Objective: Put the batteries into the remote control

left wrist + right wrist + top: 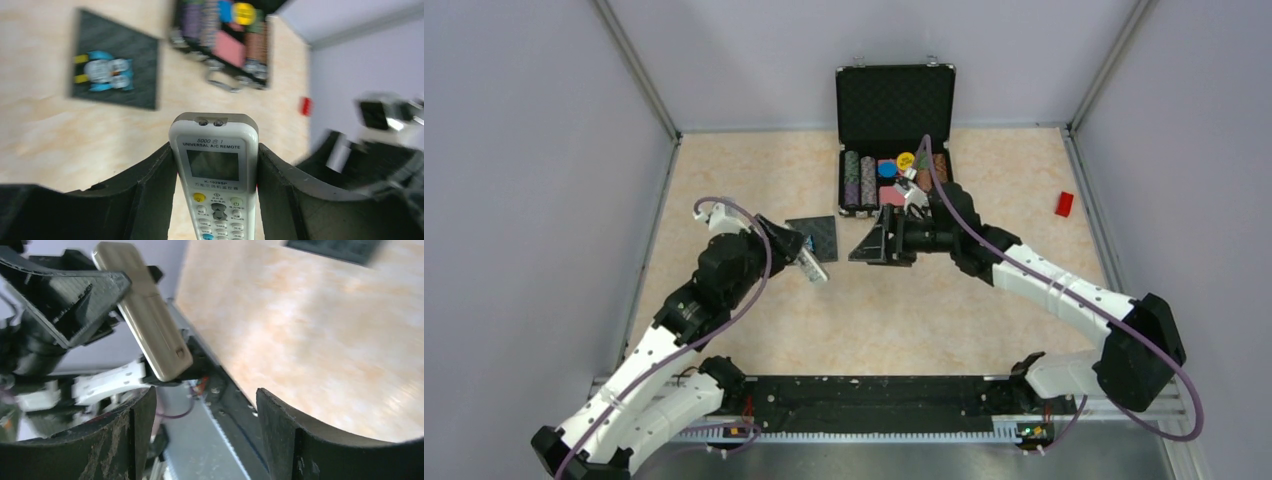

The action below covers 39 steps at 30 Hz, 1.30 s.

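Observation:
The table on the black pad's near side is clear, so my left gripper should next lower, draw back and lay the remote control (812, 268) there.
My left gripper (215, 148) is shut on the remote control (215, 167), with both black fingers pressed on its long sides just below the greyish screen. In the top view the remote control (812, 268) is lifted off the table at the left gripper (800, 256), its free end pointing toward the right arm. My right gripper (871, 245) faces it from the right with a small gap between them. In the right wrist view the right gripper (206, 396) stands open and empty, and the remote control (150, 322) shows its grey back. The batteries are out of view.
An open black case (894, 100) with poker chips stands at the back centre. A black square pad (816, 236) lies beside the left gripper and carries a blue figure (107, 70). A small red block (1064, 204) lies at the right.

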Motion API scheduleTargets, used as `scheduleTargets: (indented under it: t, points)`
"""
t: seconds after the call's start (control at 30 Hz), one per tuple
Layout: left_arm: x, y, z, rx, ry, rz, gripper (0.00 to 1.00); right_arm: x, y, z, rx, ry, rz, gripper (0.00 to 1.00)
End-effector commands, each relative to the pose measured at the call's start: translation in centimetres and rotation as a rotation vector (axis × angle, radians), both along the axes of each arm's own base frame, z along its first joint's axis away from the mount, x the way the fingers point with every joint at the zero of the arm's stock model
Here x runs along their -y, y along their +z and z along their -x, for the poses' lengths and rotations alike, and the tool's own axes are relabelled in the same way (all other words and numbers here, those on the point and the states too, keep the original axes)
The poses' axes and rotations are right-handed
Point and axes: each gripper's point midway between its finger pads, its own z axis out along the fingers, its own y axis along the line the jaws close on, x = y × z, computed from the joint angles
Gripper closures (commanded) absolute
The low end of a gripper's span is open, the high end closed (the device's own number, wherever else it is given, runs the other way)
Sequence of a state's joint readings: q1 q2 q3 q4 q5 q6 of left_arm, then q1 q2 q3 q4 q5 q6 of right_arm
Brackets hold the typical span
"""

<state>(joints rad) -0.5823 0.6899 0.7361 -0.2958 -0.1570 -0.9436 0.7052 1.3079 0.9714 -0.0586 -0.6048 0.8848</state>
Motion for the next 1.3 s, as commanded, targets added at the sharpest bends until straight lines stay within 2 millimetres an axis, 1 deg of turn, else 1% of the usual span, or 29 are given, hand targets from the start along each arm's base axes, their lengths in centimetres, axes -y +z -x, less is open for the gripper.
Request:
scheduleTargets:
  t: [0.0,0.07,0.2,0.4,0.5,0.57,0.67,0.73,0.8,0.83,0.87,0.9,0.97,1.0,1.13,1.17,1.2,1.23,1.27]
  points:
    - [-7.5,-7.9,0.7,-0.294,0.376,-0.233,1.00,4.7,-4.6,-1.8,0.068,-0.190,0.271,0.30]
    - [-8.0,-10.2,0.8,-0.348,0.395,-0.294,1.00,5.9,-5.8,-1.6,0.069,-0.216,0.326,0.32]
    - [-8.1,-14.3,0.8,-0.468,0.404,-0.391,1.00,7.6,-7.4,-1.2,0.049,-0.267,0.386,0.34]
    - [-8.6,-19.6,1.1,-0.645,0.413,-0.502,1.00,8.9,-7.8,-0.2,0.020,-0.308,0.397,0.35]
    - [-8.4,-21.2,1.3,-0.701,0.397,-0.532,0.99,9.6,-7.8,0.0,0.020,-0.329,0.415,0.35]
    - [-8.5,-22.0,1.4,-0.728,0.394,-0.557,0.91,10.0,-7.8,0.2,0.017,-0.340,0.425,0.35]
    - [-8.6,-22.7,1.5,-0.755,0.399,-0.583,0.84,10.6,-8.0,0.5,0.008,-0.356,0.440,0.35]
    - [-8.9,-23.3,1.7,-0.772,0.405,-0.601,0.78,11.0,-8.1,0.6,-0.001,-0.369,0.453,0.35]
    - [-9.2,-23.6,1.8,-0.784,0.417,-0.623,0.69,11.6,-8.2,0.8,-0.011,-0.388,0.468,0.35]
    - [-9.5,-23.6,1.8,-0.787,0.434,-0.631,0.62,11.8,-8.1,0.9,-0.013,-0.402,0.470,0.35]
    - [-9.8,-23.5,1.9,-0.788,0.449,-0.641,0.53,12.2,-7.9,0.9,-0.018,-0.422,0.470,0.35]
    - [-10.1,-23.2,1.9,-0.785,0.460,-0.647,0.42,12.3,-7.4,0.9,-0.008,-0.434,0.457,0.34]
    - [-10.4,-22.3,1.8,-0.763,0.472,-0.647,0.05,12.8,-6.2,1.0,0.013,-0.461,0.428,0.32]
    - [-10.4,-21.7,1.8,-0.745,0.470,-0.638,0.02,13.2,-5.7,1.1,0.025,-0.475,0.420,0.31]
    - [-10.3,-18.8,2.2,-0.689,0.454,-0.575,0.01,15.6,-4.0,1.5,0.080,-0.549,0.448,0.26]
    - [-10.2,-17.9,2.4,-0.672,0.446,-0.549,0.01,16.4,-3.6,1.7,0.091,-0.569,0.464,0.23]
    - [-10.0,-16.5,2.6,-0.644,0.433,-0.509,0.01,17.2,-2.8,1.8,0.107,-0.594,0.472,0.20]
    - [-9.8,-15.5,2.9,-0.624,0.413,-0.484,0.01,18.2,-2.4,2.0,0.122,-0.619,0.489,0.04]
    - [-9.5,-14.3,3.2,-0.601,0.382,-0.453,0.01,19.2,-1.9,2.3,0.138,-0.649,0.499,0.01]
